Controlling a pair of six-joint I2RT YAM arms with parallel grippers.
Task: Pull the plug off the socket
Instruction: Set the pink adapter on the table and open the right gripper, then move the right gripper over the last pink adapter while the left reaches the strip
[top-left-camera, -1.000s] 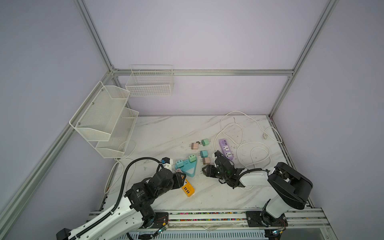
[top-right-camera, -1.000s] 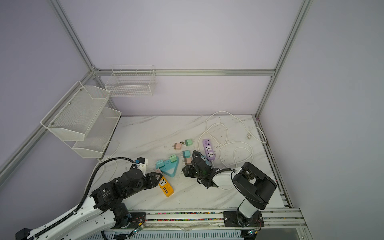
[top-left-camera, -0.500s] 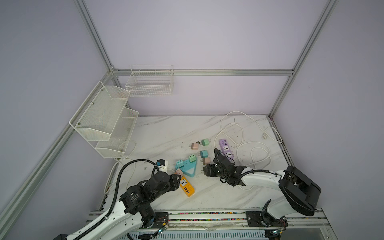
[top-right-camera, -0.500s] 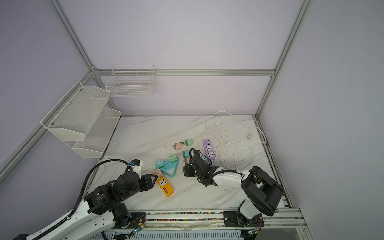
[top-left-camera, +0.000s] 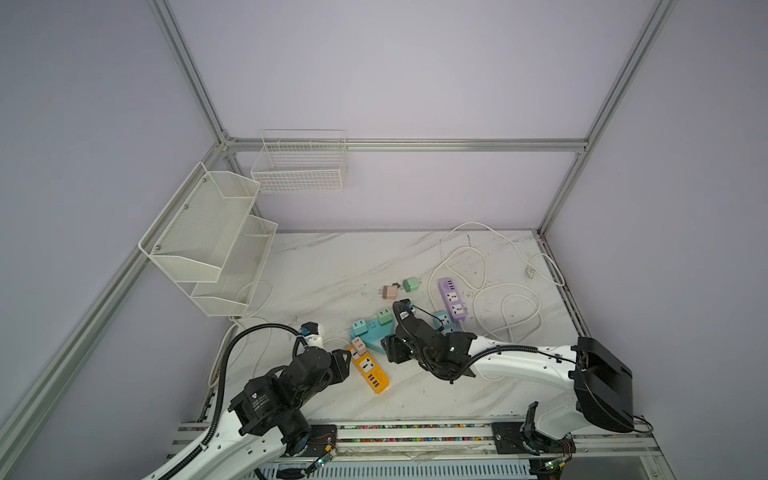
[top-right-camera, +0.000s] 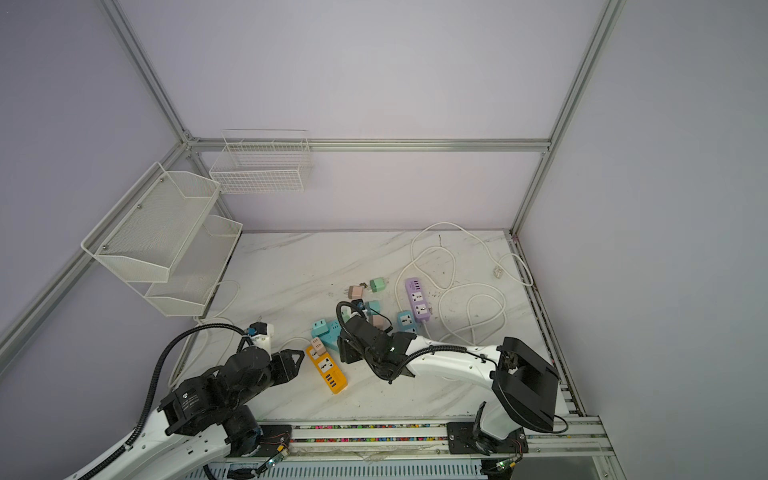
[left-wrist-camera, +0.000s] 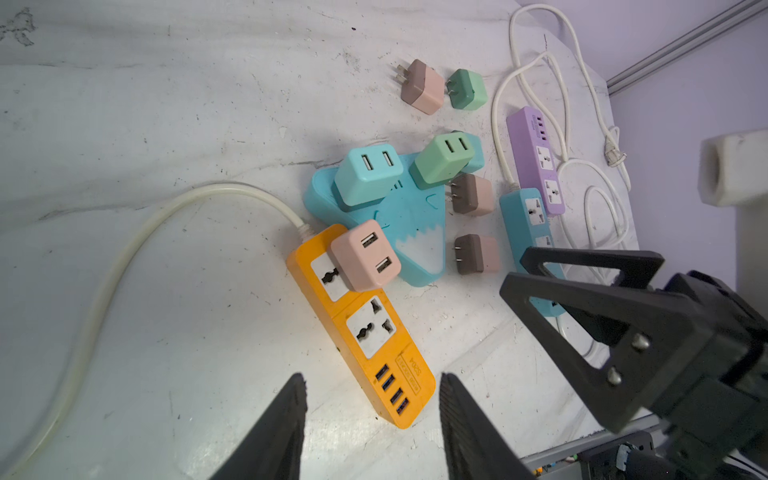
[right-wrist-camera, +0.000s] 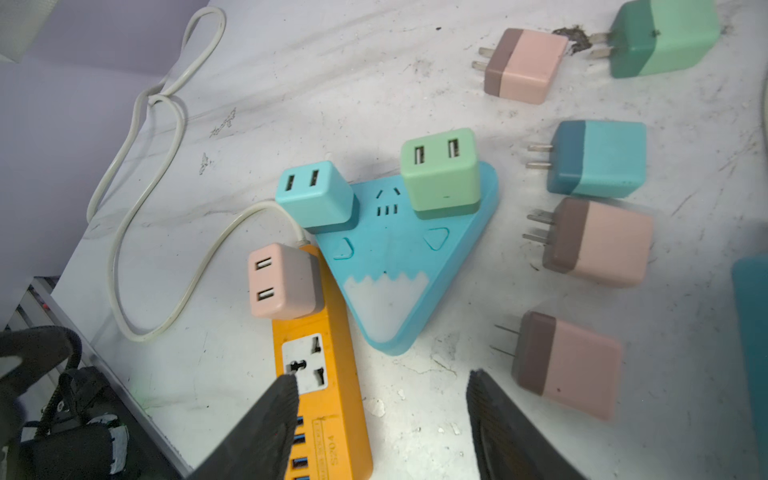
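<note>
The pink plug (top-left-camera: 358, 345) sits below my right gripper, between both grippers, and is still in the orange power strip. My right gripper will go down onto it next, toward the left gripper.
An orange power strip (left-wrist-camera: 365, 328) lies near the table's front, and a pink plug (left-wrist-camera: 365, 262) sits in the socket nearest its cable. Behind it a blue triangular socket (right-wrist-camera: 395, 257) carries a cyan plug (right-wrist-camera: 311, 195) and a green plug (right-wrist-camera: 440, 174). My left gripper (left-wrist-camera: 372, 382) is open just off the strip's USB end, with nothing between its fingers. The right gripper (right-wrist-camera: 382, 378) is open too, hovering over bare table between the orange strip (right-wrist-camera: 332, 395) and a loose pink plug (right-wrist-camera: 573, 365). In both top views the two grippers flank the strip (top-left-camera: 370, 370).
Loose plugs (right-wrist-camera: 602, 241) lie right of the triangular socket. A small blue strip (top-left-camera: 444, 322), a purple strip (top-left-camera: 453, 299) and coiled white cables (top-left-camera: 498, 299) fill the right side. Mesh shelves (top-left-camera: 216, 241) and a wire basket (top-left-camera: 301, 166) hang on the left and back walls.
The right gripper has moved left towards the orange strip and the triangular socket, and its jaws have spread wider. The left gripper has drawn back slightly towards the front.
</note>
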